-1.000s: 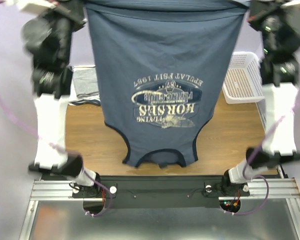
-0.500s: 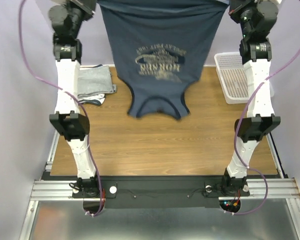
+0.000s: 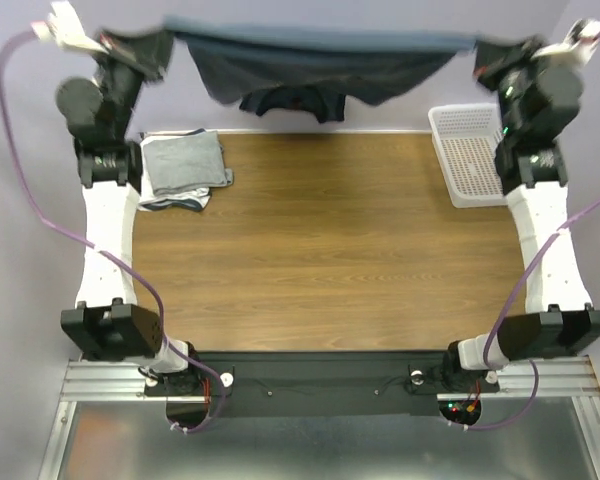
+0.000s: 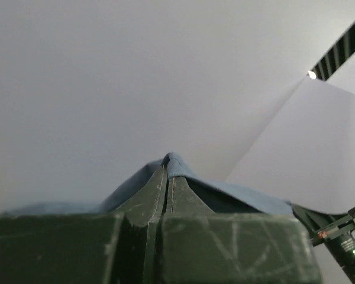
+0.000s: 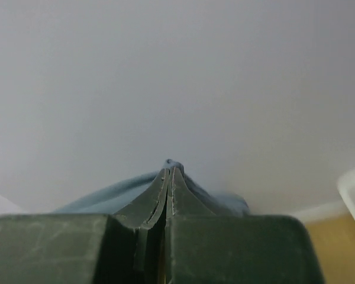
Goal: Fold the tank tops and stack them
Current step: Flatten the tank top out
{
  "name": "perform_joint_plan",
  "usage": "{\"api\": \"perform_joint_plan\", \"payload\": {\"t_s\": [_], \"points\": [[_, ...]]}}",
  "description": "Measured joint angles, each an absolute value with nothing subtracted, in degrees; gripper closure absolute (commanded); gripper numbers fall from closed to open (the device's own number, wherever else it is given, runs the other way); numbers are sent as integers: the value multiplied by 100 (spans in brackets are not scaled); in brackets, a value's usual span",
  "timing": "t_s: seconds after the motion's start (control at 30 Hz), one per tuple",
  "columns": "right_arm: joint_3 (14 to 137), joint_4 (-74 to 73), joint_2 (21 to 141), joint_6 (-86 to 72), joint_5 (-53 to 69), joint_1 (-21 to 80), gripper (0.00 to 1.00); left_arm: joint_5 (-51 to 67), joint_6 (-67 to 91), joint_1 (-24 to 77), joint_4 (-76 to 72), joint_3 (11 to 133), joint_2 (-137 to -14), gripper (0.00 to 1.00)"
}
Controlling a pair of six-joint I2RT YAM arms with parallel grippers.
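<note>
I will draw my left gripper back and down to the near part of the tabletop and let go of the hem corner there, where the wood is bare.
The slate-blue tank top (image 3: 310, 62) is stretched taut between my two grippers, high over the table's far edge. Its body sags below the line and its navy-trimmed neck end (image 3: 292, 102) hangs lowest; the lettering is hidden. My left gripper (image 3: 166, 38) is shut on one corner of the hem, where blue cloth (image 4: 242, 194) wraps over the closed left gripper (image 4: 167, 162). At the opposite corner my right gripper (image 3: 477, 45) is shut too, with cloth (image 5: 106, 195) bunched around the right gripper (image 5: 170, 167). A folded grey tank top (image 3: 183, 163) lies at the table's far left.
A white perforated basket (image 3: 467, 157) stands at the table's far right edge. White and dark cloth (image 3: 176, 200) pokes out beneath the grey folded piece. The wooden table (image 3: 330, 250) lies between the raised arms. A pale wall stands behind.
Both arms have swung the slate-blue tank top away from the camera toward the table's far edge. It hung down with its print showing; now it is pulled level and sagging.
</note>
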State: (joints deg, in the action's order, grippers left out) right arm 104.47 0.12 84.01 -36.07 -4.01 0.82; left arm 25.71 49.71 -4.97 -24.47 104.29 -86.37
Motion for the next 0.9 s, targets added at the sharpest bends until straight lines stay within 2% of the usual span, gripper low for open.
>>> {"api": "perform_joint_plan", "payload": {"t_s": [0.17,0.2,0.23,0.27,0.37,0.53,0.9], "points": [[7349,1,7430,-3850,-196,78,100,2532,5157,-423,-2338,6866,-7629,100],[6816,-224,7295,-3892,-137,80,100,2497,5157,-419,-1905,6248,-7470,100],[6230,-423,7166,-3935,-67,78,100,2497,5157,-419,-1905,6248,-7470,100],[5822,-674,7091,-3951,-27,75,100,2491,5133,-397,-1553,5094,-7192,100],[4576,-1149,6510,-3977,154,71,100,2335,4919,-381,-390,3750,-6425,100],[3450,-1918,5675,-4132,574,-78,100,2324,4707,-375,526,3039,-5157,100],[3015,-3131,5463,-4335,939,-143,100,2121,4272,-375,1863,2910,-4939,100]]}}
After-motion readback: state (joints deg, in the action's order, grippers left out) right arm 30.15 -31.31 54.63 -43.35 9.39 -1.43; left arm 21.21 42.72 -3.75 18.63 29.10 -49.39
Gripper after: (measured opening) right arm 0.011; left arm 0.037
